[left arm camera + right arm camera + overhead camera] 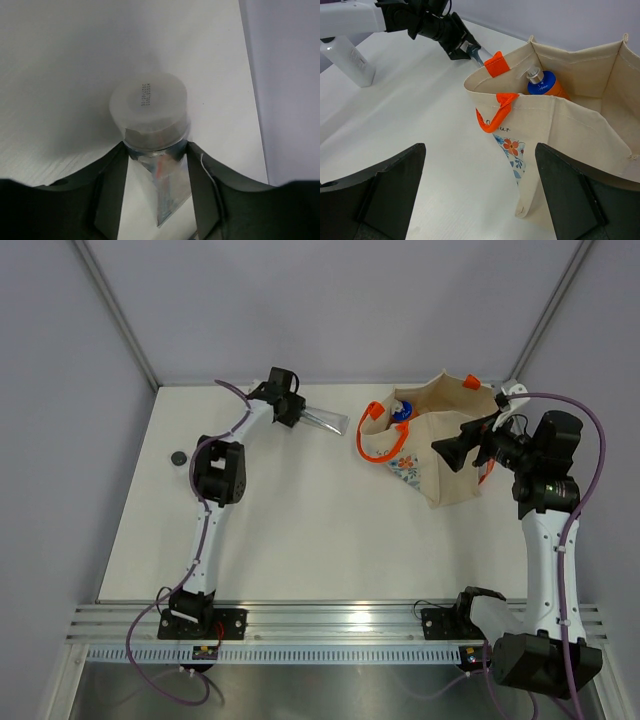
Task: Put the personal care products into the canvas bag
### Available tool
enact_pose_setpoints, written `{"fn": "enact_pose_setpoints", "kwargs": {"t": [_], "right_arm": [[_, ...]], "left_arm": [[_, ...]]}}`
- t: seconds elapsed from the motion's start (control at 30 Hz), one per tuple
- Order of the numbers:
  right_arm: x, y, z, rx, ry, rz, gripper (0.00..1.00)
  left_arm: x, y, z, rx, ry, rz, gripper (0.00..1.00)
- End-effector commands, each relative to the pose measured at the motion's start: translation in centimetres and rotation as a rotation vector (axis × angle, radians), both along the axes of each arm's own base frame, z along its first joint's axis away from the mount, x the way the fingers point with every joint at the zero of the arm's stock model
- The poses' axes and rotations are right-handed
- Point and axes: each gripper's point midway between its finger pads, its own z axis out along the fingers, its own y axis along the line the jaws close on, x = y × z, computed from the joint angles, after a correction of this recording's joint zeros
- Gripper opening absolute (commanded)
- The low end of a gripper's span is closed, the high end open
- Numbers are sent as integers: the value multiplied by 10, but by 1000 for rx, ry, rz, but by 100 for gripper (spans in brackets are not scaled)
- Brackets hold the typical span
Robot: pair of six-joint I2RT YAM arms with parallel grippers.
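The tube's silver body (325, 420) gets my right gripper next, coming from the bag (445, 465) to the left in the top view. My left gripper covers only the tube's part behind the cap.
A silver tube (167, 185) with a frosted white cap (149, 105) lies on the white table at the far middle (326, 420). My left gripper (156, 150) is shut on the tube's shoulder just behind the cap, with both fingers touching it. To its right stands the canvas bag (445, 465), mouth open, with orange handles (496, 114) and a floral print. Inside it lies an orange and blue cylinder with a silver cap (547, 85). My right gripper (480, 150) hovers open and holds nothing, high above the bag's right side (447, 453).
A white bottle with a black cap (178, 457) stands on the table's left side. Grey walls close off the table at the back and on both sides. The metal rail (330, 618) with both arm bases runs along the near edge.
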Motion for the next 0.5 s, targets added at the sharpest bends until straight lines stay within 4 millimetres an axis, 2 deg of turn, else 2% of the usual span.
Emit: {"fn": "enact_pose_setpoints", "kwargs": {"t": [0.0, 0.1, 0.17, 0.2, 0.27, 0.3, 0.33, 0.37, 0.4, 0.47], "right_arm": [[-9, 9, 13, 18, -40, 42, 99], [-18, 16, 11, 18, -39, 104, 99], [-31, 25, 1, -23, -38, 205, 100], [-46, 34, -9, 3, 20, 283, 100], [-54, 38, -14, -65, -21, 352, 100], [-58, 43, -20, -82, -5, 378, 99], [-64, 47, -29, -103, 19, 403, 99], [-65, 51, -33, -115, 34, 415, 99], [-67, 61, -42, -148, 62, 439, 99], [-74, 77, -54, -176, 112, 488, 99]], "left_arm": [[-13, 4, -22, 22, 57, -91, 47], [-15, -6, -17, 24, 13, -215, 32], [-21, -20, -3, 0, -42, -337, 20], [-23, -23, 4, -6, -67, -380, 12], [-36, -30, 9, -22, -102, -484, 9], [-39, -33, 35, -38, -163, -526, 5], [-44, -31, 43, -31, -191, -561, 3], [-60, -35, 39, -59, -199, -623, 3], [-68, -37, 71, -63, -275, -673, 2], [-88, -37, 85, -54, -331, -751, 0]]}}
